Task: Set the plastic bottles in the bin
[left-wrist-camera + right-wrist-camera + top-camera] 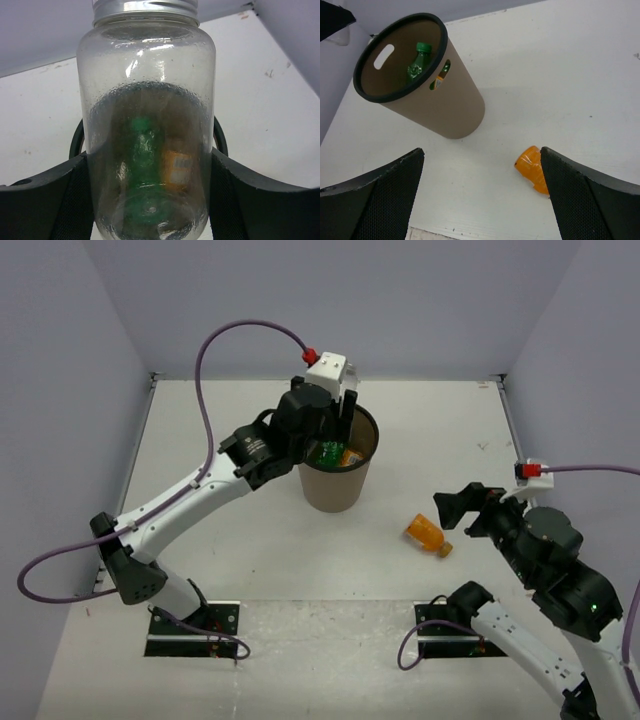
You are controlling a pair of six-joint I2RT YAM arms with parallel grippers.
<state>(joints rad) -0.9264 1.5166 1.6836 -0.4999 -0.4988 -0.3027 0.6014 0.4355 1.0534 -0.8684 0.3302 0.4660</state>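
Note:
The base (pixel 417 528) (pixel 527 160) of the orange bottle is on the tabletop, with the bottle's end toward the bin. I will turn my right gripper next, then lower it onto the base.
My left gripper (pixel 150 167) is shut on the clear colourless bottle (pixel 150 90), which has a silver cap, and holds it over the open mouth of the brown bin (pixel 335 492). The top view shows this gripper (pixel 343 412) above the bin's far rim. A green bottle (pixel 418 61) and an orange bottle (pixel 351 455) lie inside the bin (pixel 455 107). Another orange bottle (pixel 427 533) lies on its side on the table right of the bin. My right gripper (pixel 481 150) is open and empty above the table, with that orange bottle (pixel 531 167) beside its right finger.
White table (pixel 240 550) enclosed by grey walls at the back and sides. Purple cables loop from both arms. The bin's dark rim (pixel 219 139) shows behind the held bottle.

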